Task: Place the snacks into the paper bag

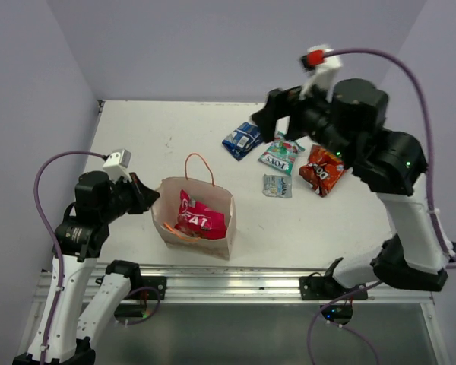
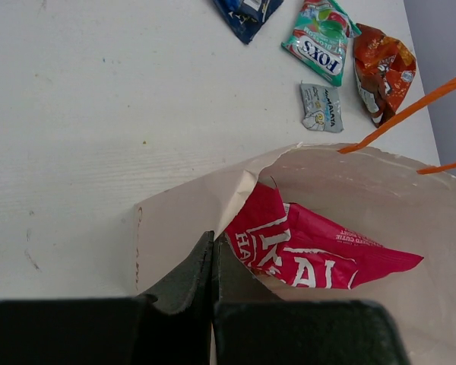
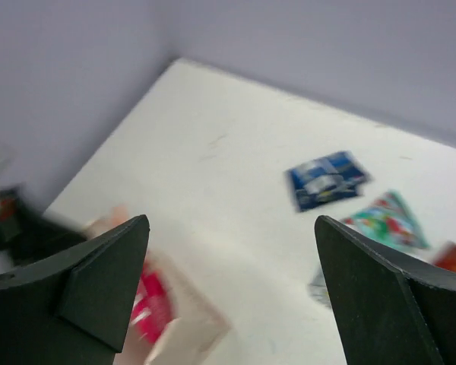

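My right gripper moves down next onto the orange-red packet's edge by the green-white (image 1: 281, 155) one, as that edge is below it, to its right in the top view.
The paper bag (image 1: 202, 245) stands open at the table's front left, with the large red-pink packet (image 1: 201, 220) inside. My left gripper (image 1: 147, 196) is shut on the bag's left rim; the left wrist view shows the jaws (image 2: 213, 237) closed on the paper wall (image 2: 175, 220) beside the red-pink packet (image 2: 319, 255). The blue (image 1: 242, 140), green-white (image 1: 281, 155), silvery-grey (image 1: 277, 185) and orange-red (image 1: 322, 169) packets lie on the table to the right. My right gripper (image 1: 260, 122) hangs open and empty above the blue packet (image 3: 327, 179); its view is blurred.
An orange cord handle (image 1: 200, 163) arches up from the bag's far rim. The table's white surface (image 1: 159, 137) meets lilac walls at the left and back. A metal rail (image 1: 235, 277) runs along the front edge.
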Robot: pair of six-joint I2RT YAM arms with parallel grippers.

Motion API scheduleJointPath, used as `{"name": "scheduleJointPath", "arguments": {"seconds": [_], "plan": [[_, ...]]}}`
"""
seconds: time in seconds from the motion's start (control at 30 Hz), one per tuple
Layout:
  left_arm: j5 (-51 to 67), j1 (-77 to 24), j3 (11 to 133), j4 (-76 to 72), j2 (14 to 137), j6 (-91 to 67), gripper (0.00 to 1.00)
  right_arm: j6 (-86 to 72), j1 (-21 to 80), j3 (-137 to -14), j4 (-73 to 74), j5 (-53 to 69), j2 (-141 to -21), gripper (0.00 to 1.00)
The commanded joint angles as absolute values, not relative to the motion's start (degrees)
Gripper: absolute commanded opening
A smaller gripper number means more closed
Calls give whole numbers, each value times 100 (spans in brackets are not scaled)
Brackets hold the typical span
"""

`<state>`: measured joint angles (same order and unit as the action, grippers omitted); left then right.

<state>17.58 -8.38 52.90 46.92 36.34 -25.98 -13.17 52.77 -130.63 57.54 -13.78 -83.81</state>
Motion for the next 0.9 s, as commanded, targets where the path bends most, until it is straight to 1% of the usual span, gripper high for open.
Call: {"name": "scheduleJointPath", "arguments": {"seconds": [0.0, 0.03, 0.07, 0.1, 0.17, 0.2, 0.3, 0.43, 0.53, 0.63, 0.83, 0.87], "plan": [[1819, -853, 5344, 4605, 3647, -2628, 0, -1292, 3694, -11198, 5241, -2714, -7981, 95], [1819, -853, 5352, 4614, 3656, -2628, 0, -1275, 3430, -10823, 5186, -2881, -7963, 95], [1802, -844, 5379, 4632, 3648, -2619, 0, -1335, 2940, -10497, 5177, -2996, -7972, 95], [1793, -844, 5388, 4641, 3647, -2619, 0, -1414, 2675, -9946, 5177, -2945, -8076, 95], [1775, -853, 5414, 4658, 3639, -2628, 0, -1704, 2034, -9398, 5037, -2664, -8138, 94], [1749, -844, 5431, 4667, 3639, -2628, 0, -1757, 1874, -8882, 4775, -2567, -8217, 93], [1749, -844, 5440, 4693, 3621, -2646, 0, -1854, 1399, -8325, 4387, -2426, -8463, 93], [1714, -844, 5475, 4755, 3586, -2663, 0, -1881, 1055, -8297, 4263, -2373, -9235, 93], [1661, -844, 5528, 4816, 3577, -2663, 0, -1872, 853, -8306, 4175, -2338, -9544, 93], [1608, -844, 5537, 4869, 3542, -2681, 0, -1863, 668, -8227, 3999, -1900, -9922, 93], [1591, -844, 5616, 4957, 3533, -2672, 0, -1863, 554, -8349, 3753, -1397, -10827, 89], [1582, -844, 5634, 4992, 3542, -2663, 0, -1855, 545, -8445, 3753, -1432, -11028, 86]]}}
